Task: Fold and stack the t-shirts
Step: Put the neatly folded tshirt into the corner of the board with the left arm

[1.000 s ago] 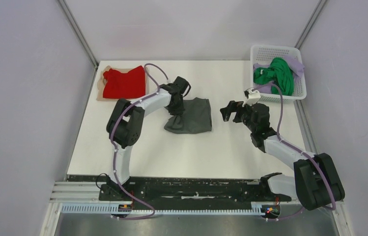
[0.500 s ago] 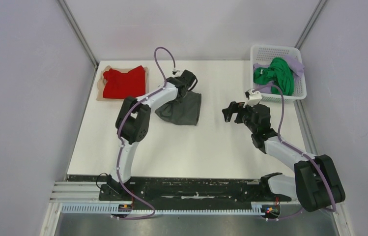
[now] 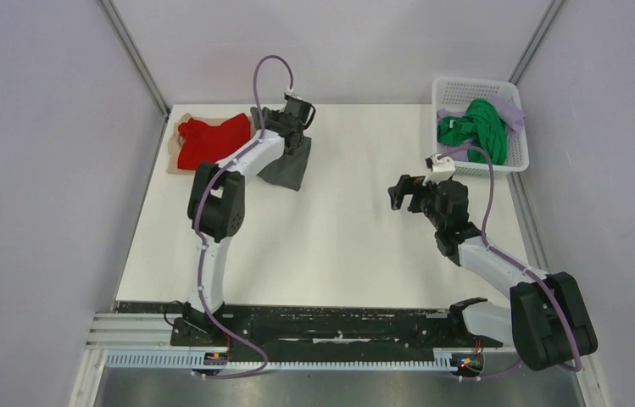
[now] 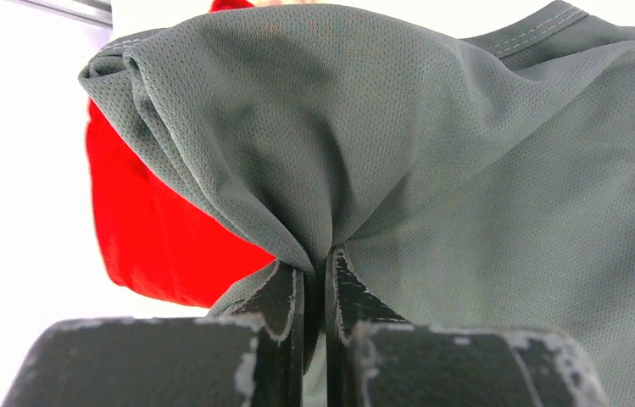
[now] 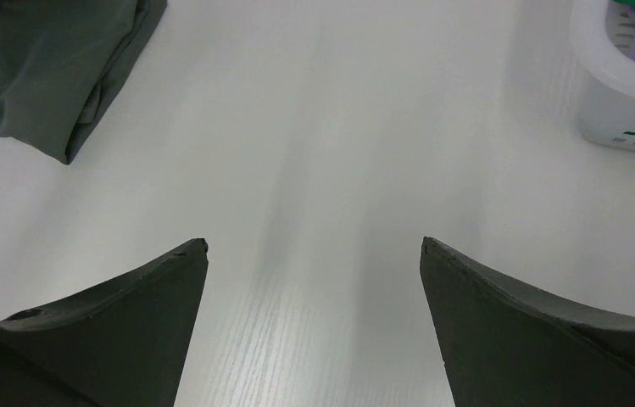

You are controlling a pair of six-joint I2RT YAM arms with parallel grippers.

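Observation:
The robot's left hand will next lift the grey t-shirt [image 3: 286, 169] over the folded red t-shirt [image 3: 212, 142], go down and let go, because the red one lies to its left in the top view.
My left gripper [image 3: 286, 129] is shut on the folded dark grey t-shirt [image 3: 286, 169], which hangs from it just right of the folded red t-shirt [image 3: 212, 142] at the table's far left. In the left wrist view the closed gripper [image 4: 324, 254] pinches a bunch of the grey t-shirt [image 4: 432, 170], with the red t-shirt [image 4: 140, 237] behind. My right gripper [image 3: 403, 192] is open and empty over the table at mid right; it is also open in the right wrist view [image 5: 314, 246]. The bright green t-shirt [image 3: 473, 127] and pale lavender t-shirt [image 3: 509, 108] lie crumpled in the basket.
The white mesh basket [image 3: 520, 158] stands at the far right corner; its wall shows in the right wrist view [image 5: 623, 110]. A tan piece [image 3: 172, 154] lies under the red t-shirt. Grey walls close in the white table [image 3: 331, 246] on both sides.
My left gripper has carried the grey t-shirt up and to the far left, from the table's middle to beside the red t-shirt. The right arm has barely moved.

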